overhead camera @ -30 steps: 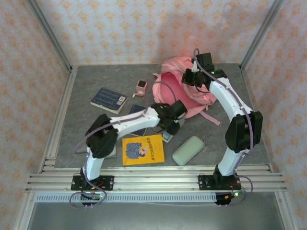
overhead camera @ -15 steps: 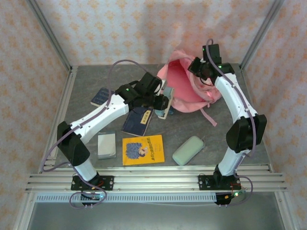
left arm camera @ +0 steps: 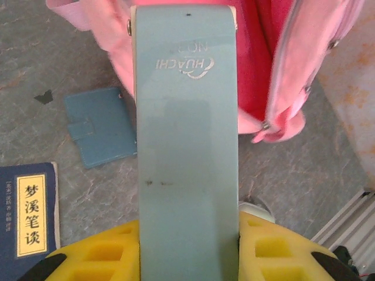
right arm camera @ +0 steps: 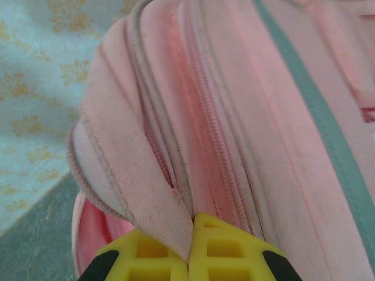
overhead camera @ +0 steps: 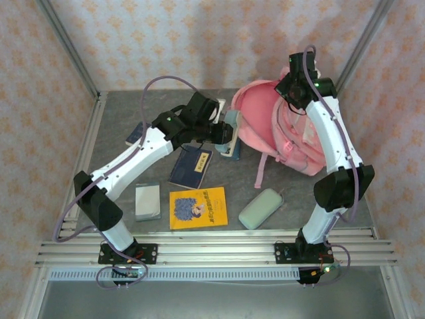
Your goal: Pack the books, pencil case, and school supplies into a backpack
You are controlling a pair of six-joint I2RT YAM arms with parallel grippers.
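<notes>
I should next push my left gripper inside, go down and let go of the teal bar, because the pink backpack's opening (overhead camera: 259, 109) (left arm camera: 256, 61) is open toward my left gripper just past the end of the teal bar.
My left gripper (left arm camera: 187, 249) is shut on a pale teal bar (left arm camera: 186, 146) from the school supplies, which points at the open mouth of the pink backpack (left arm camera: 281, 64). From above, that gripper (overhead camera: 224, 127) hovers just left of the backpack (overhead camera: 285, 136). My right gripper (right arm camera: 192, 234) is shut on a pink fabric loop at the backpack's top (right arm camera: 234, 117) and holds the bag upright (overhead camera: 293, 85). A dark-teal pad (left arm camera: 102, 133) lies on the table below the bar. The mint pencil case (overhead camera: 260, 208) lies near the front.
A navy book (overhead camera: 191, 166) lies under the left arm, and another navy book (overhead camera: 136, 133) is half hidden behind it. The yellow book (overhead camera: 198, 207) and the pale grey-blue book (overhead camera: 147, 201) lie near the front rail. Aluminium posts and papered walls close in the table.
The left arm rose from the table's middle and went a little toward the back, carrying the teal bar to the backpack's mouth. The right gripper rose and pulled the backpack upright.
</notes>
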